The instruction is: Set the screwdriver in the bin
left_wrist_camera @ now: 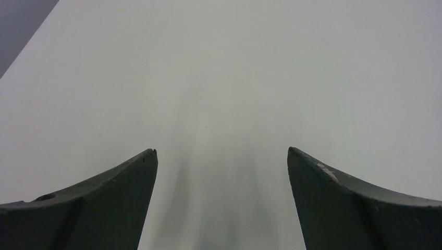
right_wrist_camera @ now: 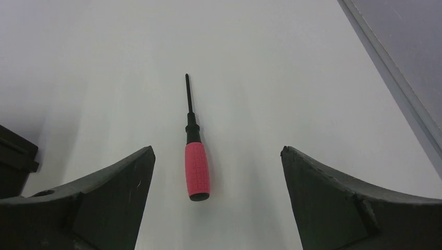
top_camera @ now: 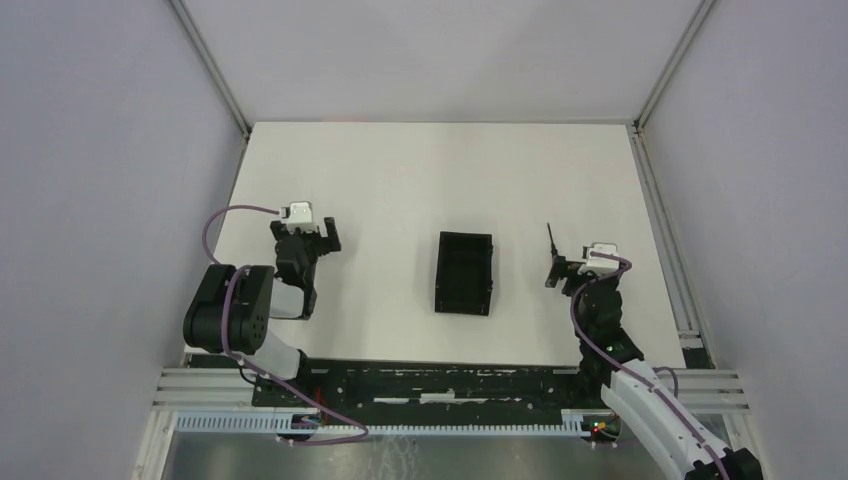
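The right gripper lowers its open fingers outward astride the screwdriver's black collar (top_camera: pixel 554 249) (right_wrist_camera: pixel 193 134) next, since the collar lies below and outward and the screwdriver's stem points away.
The screwdriver (right_wrist_camera: pixel 197 169) has a red handle and a thin dark shaft. It lies flat on the white table, shaft pointing away, with its handle end between my right gripper's open fingers and nearer the left one. My right gripper (right_wrist_camera: pixel 217 151) is open and does not touch it. In the top view only the shaft (top_camera: pixel 551 240) shows, ahead of the right gripper (top_camera: pixel 563 272). The black bin (top_camera: pixel 465 272) stands open at the table's middle, left of the right gripper; its corner shows in the right wrist view (right_wrist_camera: pixel 15 156). My left gripper (top_camera: pixel 318 238) is open and empty (left_wrist_camera: pixel 221 151).
The white table (top_camera: pixel 420 170) is enclosed by pale walls with metal corner posts (top_camera: pixel 665 60). A metal rail (right_wrist_camera: pixel 396 78) runs along the table's right edge near the right gripper. The arm bases sit on a black strip (top_camera: pixel 450 385) at the near edge.
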Robot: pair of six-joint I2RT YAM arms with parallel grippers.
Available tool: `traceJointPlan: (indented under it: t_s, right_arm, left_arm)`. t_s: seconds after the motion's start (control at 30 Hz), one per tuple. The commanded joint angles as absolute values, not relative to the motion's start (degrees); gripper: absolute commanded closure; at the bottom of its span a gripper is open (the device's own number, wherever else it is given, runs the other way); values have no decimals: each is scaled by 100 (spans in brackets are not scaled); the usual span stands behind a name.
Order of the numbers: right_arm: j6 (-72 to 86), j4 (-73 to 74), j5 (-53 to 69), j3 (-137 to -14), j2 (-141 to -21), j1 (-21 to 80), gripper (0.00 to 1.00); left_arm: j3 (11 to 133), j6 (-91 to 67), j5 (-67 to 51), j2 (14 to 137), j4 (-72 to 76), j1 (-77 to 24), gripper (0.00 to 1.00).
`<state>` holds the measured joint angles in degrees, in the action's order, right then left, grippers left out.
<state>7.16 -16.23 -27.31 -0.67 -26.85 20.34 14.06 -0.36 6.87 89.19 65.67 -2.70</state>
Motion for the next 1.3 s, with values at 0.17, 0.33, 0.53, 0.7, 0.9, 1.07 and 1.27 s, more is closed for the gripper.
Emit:
traceJointPlan:
  t_s: [0.17,0.33,0.53,0.7,0.9,1.07,1.27]
  right_arm:
    - [514,-1037,-2570,-1618,-3352,2019,2]
    - [166,882,-2353,-4193,-5219,2008,2]
    - [-154,3185,-1737,-6822,-7577,1786,4]
    - [-92,3304,-1130,-6852,-8441,1462,10]
    - [-60,2782,-325,-5897,-9066,1093,19]
    - [-9,2345,-306,-5256,-9290,834,24]
    - [-9,2100,-128,-5008,-9632,622,56]
  left_arm:
    - [1419,-123,639,8815,6724,-253,0]
    - [1420,-123,641,8815,6724,-246,0]
    - [1416,-123,641,8815,6730,-253,0]
    - [1420,-123,646,8809,6724,-254,0]
    - [1420,-123,638,8815,6724,-251,0]
    - [1422,-123,641,8815,6724,-254,0]
    - [1419,-123,640,8816,6724,-253,0]
